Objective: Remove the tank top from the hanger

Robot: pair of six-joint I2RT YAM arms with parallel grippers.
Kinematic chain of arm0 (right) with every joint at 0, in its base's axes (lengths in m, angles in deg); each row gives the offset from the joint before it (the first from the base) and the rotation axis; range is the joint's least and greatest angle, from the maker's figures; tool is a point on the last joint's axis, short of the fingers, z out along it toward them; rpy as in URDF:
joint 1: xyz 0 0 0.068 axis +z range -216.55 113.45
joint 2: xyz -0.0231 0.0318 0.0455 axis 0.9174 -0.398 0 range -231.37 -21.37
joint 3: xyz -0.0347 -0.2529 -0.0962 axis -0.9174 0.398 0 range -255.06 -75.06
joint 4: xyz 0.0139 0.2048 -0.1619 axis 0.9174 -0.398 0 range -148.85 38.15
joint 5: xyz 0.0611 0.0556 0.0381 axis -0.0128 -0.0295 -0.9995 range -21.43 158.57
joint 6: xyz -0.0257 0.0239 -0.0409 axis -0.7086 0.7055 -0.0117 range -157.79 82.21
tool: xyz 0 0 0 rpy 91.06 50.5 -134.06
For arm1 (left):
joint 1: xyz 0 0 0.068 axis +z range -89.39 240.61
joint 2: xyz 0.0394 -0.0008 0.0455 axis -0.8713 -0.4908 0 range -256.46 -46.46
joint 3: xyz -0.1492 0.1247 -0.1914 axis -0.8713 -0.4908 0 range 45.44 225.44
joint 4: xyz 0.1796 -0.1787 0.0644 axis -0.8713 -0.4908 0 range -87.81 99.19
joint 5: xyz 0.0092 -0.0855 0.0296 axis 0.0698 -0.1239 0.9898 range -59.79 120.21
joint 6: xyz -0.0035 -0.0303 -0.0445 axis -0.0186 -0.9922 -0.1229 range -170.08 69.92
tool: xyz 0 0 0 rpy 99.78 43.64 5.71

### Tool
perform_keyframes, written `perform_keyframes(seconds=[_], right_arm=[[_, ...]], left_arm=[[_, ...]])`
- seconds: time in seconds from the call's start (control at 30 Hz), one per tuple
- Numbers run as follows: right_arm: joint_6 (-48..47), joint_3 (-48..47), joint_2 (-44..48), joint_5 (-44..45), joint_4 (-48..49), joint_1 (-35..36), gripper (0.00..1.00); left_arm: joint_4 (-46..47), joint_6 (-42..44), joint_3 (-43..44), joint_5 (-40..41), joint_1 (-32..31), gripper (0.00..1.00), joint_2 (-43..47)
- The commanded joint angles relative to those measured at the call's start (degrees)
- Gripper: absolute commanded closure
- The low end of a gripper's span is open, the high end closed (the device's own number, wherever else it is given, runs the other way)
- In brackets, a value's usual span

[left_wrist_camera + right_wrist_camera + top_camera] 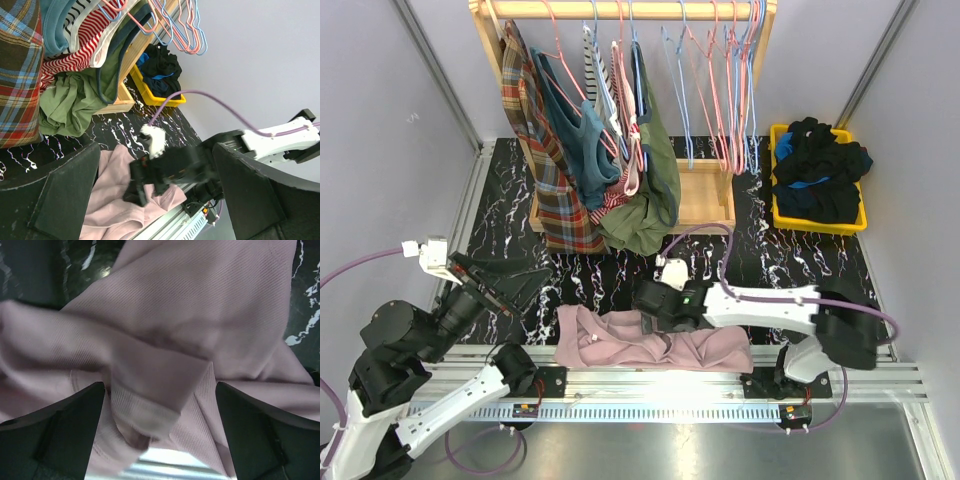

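Note:
Next, my right gripper lowers onto the bunched fold at the pink garment's middle [656, 334] [158, 399] and closes there.
A pink ribbed garment [650, 345] lies crumpled on the black marbled table [760, 260] at its front edge, with no hanger in it. It also shows in the left wrist view [112, 200] and fills the right wrist view [200, 315]. My right gripper [648, 303] hangs just over the garment's middle with its jaws wide open; a fold of pink cloth lies between its fingers [50, 440], unclamped. It appears blurred in the left wrist view [137, 187]. My left gripper [515, 285] is open and empty, raised left of the garment.
A wooden clothes rack [705, 195] stands at the back with a plaid shirt [555, 190], teal, striped and green garments on hangers, and several bare hangers [720, 90]. A yellow bin [820, 222] of dark clothes sits back right. A metal rail [660, 378] runs along the front.

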Motion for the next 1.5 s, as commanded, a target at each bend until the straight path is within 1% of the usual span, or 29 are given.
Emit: perform_keyframes(seconds=[0.0,0.2,0.23,0.27,0.3,0.33,0.4,0.53,0.6,0.7,0.73,0.77,0.83,0.87,0.9,0.93,0.97,1.03,1.07,1.1,1.13,1.17,1.2,1.23,1.27,1.33,1.37,1.43,1.47], right_arm=[[14.54,1.64,-5.54,8.5,6.01,0.27,0.0],[16.06,1.73,-16.71,6.13,8.49,0.19,0.0],[16.23,2.35,-17.24,5.16,9.45,0.1,0.02],[16.06,3.4,-17.16,4.2,10.85,-0.08,0.08],[15.97,6.63,-16.55,2.45,14.87,-0.86,0.41],[16.66,8.66,-14.63,1.73,16.74,-1.48,0.63],[19.3,14.53,-11.73,0.5,19.57,-3.41,0.99],[21.77,20.1,-0.66,3.3,15.01,-10.25,1.0],[22.73,20.72,8.3,7.06,9.04,-13.24,1.0],[22.65,20.72,21.48,11.9,1.74,-21.5,1.0],[21.6,20.55,27.95,12.53,0.68,-24.13,1.0],[18.46,19.85,31.06,12.88,-0.72,-30.69,1.0],[14.06,18.62,37.99,13.33,-0.47,-37.66,1.0],[8.47,16.52,39.25,12.72,1.18,-44.66,1.0],[5.45,15.02,40.14,10.19,2.33,-48.99,1.0],[2.64,13.27,39.27,8.34,3.47,-52.77,1.0],[-1.65,8.99,37.96,6.49,5.4,-60.38,1.0],[-4.93,4.22,31.75,-0.36,7.86,-66.58,1.0],[-6.86,-1.02,29.27,-2.65,10.58,-69.66,1.0],[-7.4,-3.86,26.81,-6.84,12.34,-74.65,1.0],[-8.28,-6.41,22.0,-9.93,15.32,-76.96,1.0],[-8.55,-12.61,19.34,-13.27,20.48,-78.98,1.0],[-7.86,-16.5,16.62,-19.48,22.28,-80.74,1.0],[-7.07,-20.55,11.2,-22.68,24.38,-84.33,1.0],[-4.71,-29.81,8.36,-26.01,25.88,-85.76,1.0],[-1.54,-39.44,0.12,-30.07,27.12,-90.14,1.0],[1.78,-48.97,-2.54,-33.05,28.43,-91.47,1.0],[5.4,-58.68,-10.52,-35.62,28.45,-94.37,1.0],[5.25,-67.43,-13.09,-36.15,28.36,-94.82,1.0]], left_arm=[[0.73,-0.01,0.34,-0.23,0.2,0.01,-0.32],[-0.5,0.96,0.25,0.83,0.2,0.01,-0.14],[-0.58,1.05,0.25,1.0,0.11,0.01,-0.05],[-0.5,1.05,0.17,1.01,0.11,0.01,0.04],[-0.5,1.05,-0.18,1.09,0.2,0.01,0.13],[-0.41,1.05,-0.27,1.27,0.11,0.01,0.47],[-0.23,0.79,-0.71,1.53,0.2,0.01,0.83],[0.11,0.52,-1.68,1.53,0.2,0.01,0.92],[0.56,0.26,-2.29,1.27,0.11,0.01,0.57],[1.7,-0.01,-2.38,0.83,0.2,0.01,-0.14],[1.79,-0.09,-2.38,0.48,0.2,0.01,-0.57],[1.96,-0.09,-2.3,0.3,0.11,0.01,-0.92],[2.14,-0.27,-2.21,-0.31,0.2,0.01,-1.8],[2.31,-0.36,-2.3,-0.57,0.11,0.01,-1.98],[2.84,-0.45,-2.38,-1.1,0.2,0.01,-2.16],[3.1,-0.71,-2.47,-1.28,0.2,0.01,-2.59],[3.28,-0.8,-2.73,-1.37,0.2,0.01,-2.86],[4.07,-0.97,-2.91,-1.72,0.2,0.01,-3.47],[4.25,-1.06,-2.65,-1.98,0.2,0.01,-3.65],[4.42,-1.15,-2.39,-1.98,0.2,0.01,-3.91],[4.51,-1.15,-2.21,-2.33,0.2,0.01,-4.44],[4.69,-1.06,-1.77,-2.42,0.2,0.01,-4.53],[4.6,-0.97,-1.6,-2.51,0.11,0.01,-4.71],[4.34,-0.8,-1.25,-2.51,0.11,0.01,-5.14],[4.25,-0.8,-0.72,-2.42,0.2,0.01,-5.15],[3.9,-0.62,-0.19,-2.33,0.2,0.01,-5.32],[3.81,-0.45,0.16,-2.25,0.11,0.01,-5.41],[3.02,-0.01,0.52,-1.64,0.2,0.01,-5.15],[2.84,-0.01,0.52,-1.28,0.11,0.01,-5.06]])
